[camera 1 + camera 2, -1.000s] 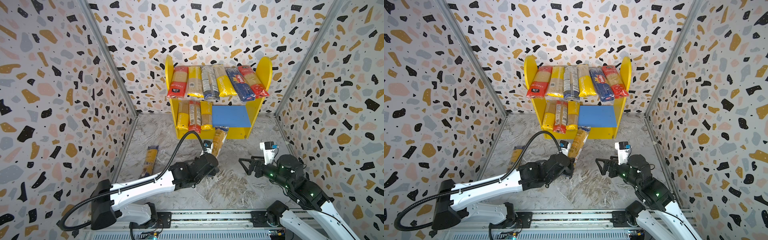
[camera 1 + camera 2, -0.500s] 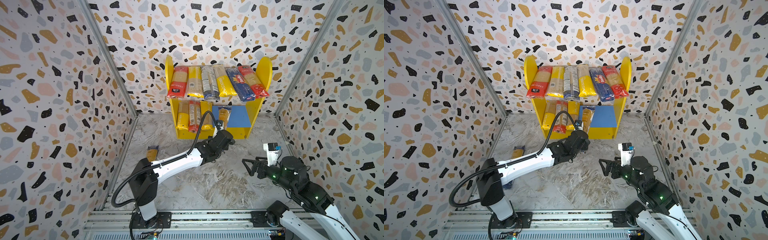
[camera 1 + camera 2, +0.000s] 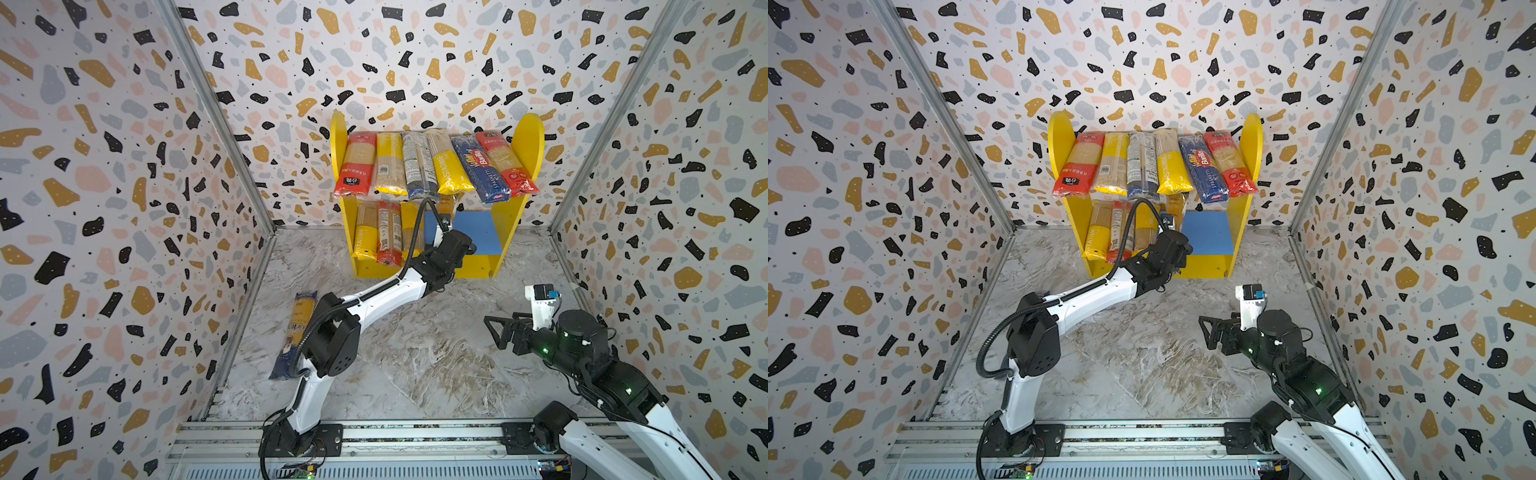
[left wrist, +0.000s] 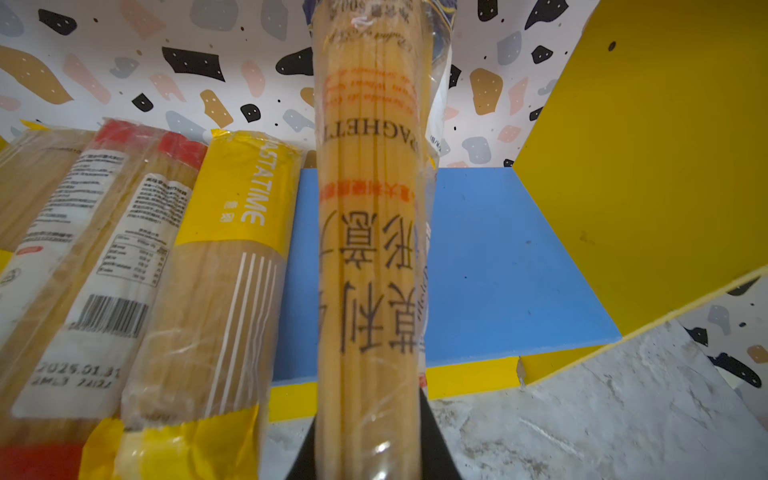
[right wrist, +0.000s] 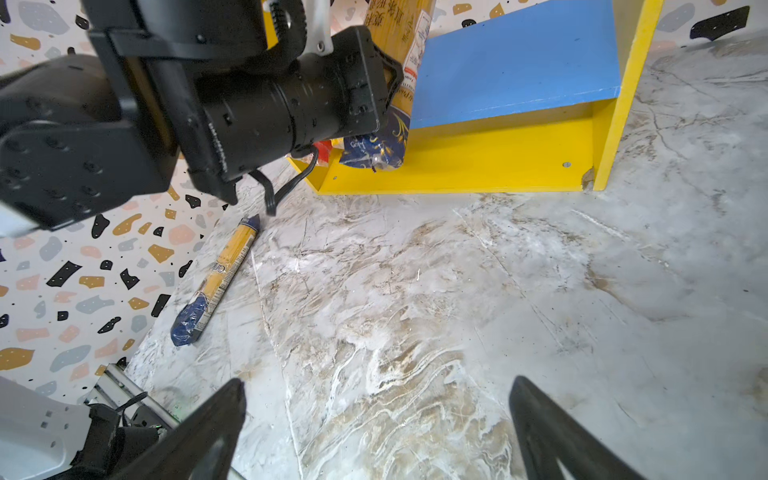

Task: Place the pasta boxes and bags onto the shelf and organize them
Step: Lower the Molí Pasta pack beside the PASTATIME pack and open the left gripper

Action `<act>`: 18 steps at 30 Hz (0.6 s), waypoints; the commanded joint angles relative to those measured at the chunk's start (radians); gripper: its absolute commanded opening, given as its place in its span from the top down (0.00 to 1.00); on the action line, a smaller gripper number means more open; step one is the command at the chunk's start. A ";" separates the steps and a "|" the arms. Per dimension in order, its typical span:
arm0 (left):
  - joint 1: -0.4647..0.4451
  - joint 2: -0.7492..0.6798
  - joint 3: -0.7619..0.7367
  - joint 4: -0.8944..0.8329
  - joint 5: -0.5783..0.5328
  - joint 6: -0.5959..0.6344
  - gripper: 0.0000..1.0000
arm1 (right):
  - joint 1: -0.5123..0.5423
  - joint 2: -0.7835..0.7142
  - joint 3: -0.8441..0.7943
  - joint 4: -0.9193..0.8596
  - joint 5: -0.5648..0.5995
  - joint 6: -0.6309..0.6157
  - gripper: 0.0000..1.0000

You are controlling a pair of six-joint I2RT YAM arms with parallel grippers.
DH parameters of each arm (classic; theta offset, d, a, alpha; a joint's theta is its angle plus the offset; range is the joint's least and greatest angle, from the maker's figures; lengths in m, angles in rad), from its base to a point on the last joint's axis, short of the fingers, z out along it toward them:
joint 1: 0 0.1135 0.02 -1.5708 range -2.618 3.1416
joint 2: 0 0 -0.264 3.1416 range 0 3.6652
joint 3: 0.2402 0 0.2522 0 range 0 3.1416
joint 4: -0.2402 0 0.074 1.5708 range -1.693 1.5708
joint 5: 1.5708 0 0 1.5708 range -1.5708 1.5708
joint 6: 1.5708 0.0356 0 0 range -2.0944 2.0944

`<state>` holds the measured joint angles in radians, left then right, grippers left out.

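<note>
I will push my left gripper outward next and lower the clear spaghetti packet [image 4: 368, 249] onto the blue board beside the yellow-ended packet to release it there, because that board is bare.
The yellow shelf [image 3: 528, 137] [image 3: 1252, 137] stands at the back wall. Several pasta packets lie side by side on its upper board. Three more [image 4: 232, 257] lie on the left of the blue lower board [image 3: 478, 237] [image 4: 498, 257]. My left gripper [image 3: 446, 232] [image 4: 368, 449] is shut on a clear spaghetti packet [image 4: 368, 249] [image 5: 399, 62] with a dark blue end. The packet reaches in over the blue board, just right of those three. A blue-gold packet [image 3: 297, 332] [image 5: 220, 278] lies on the floor near the left wall. My right gripper [image 3: 492, 328] [image 5: 376, 415] hangs open over bare floor.
Terrazzo-patterned walls close in the left, right and back. A metal rail [image 3: 415, 432] with both arm bases runs along the front edge. The left arm stretches diagonally across the marble floor [image 3: 415, 353] toward the shelf. The right half of the blue board is bare.
The left arm has stretched forward, carrying its packet from in front of the shelf to over the blue lower board. The right gripper has stayed open and barely shifted.
</note>
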<state>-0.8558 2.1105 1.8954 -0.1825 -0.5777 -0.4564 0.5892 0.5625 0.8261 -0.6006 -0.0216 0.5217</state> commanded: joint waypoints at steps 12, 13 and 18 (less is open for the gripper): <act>0.082 0.122 0.263 0.126 -0.029 0.013 1.00 | -0.008 0.056 0.034 0.013 0.035 -0.009 0.01; 0.089 0.128 0.270 0.120 -0.022 0.009 1.00 | -0.008 0.060 0.034 0.014 0.037 -0.009 0.01; 0.108 0.140 0.275 0.116 0.006 0.002 1.00 | -0.011 0.073 0.037 0.019 0.040 -0.009 0.01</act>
<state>-0.7639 2.2879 2.0949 -0.2123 -0.5571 -0.4553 0.5835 0.6327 0.8261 -0.5983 0.0017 0.5186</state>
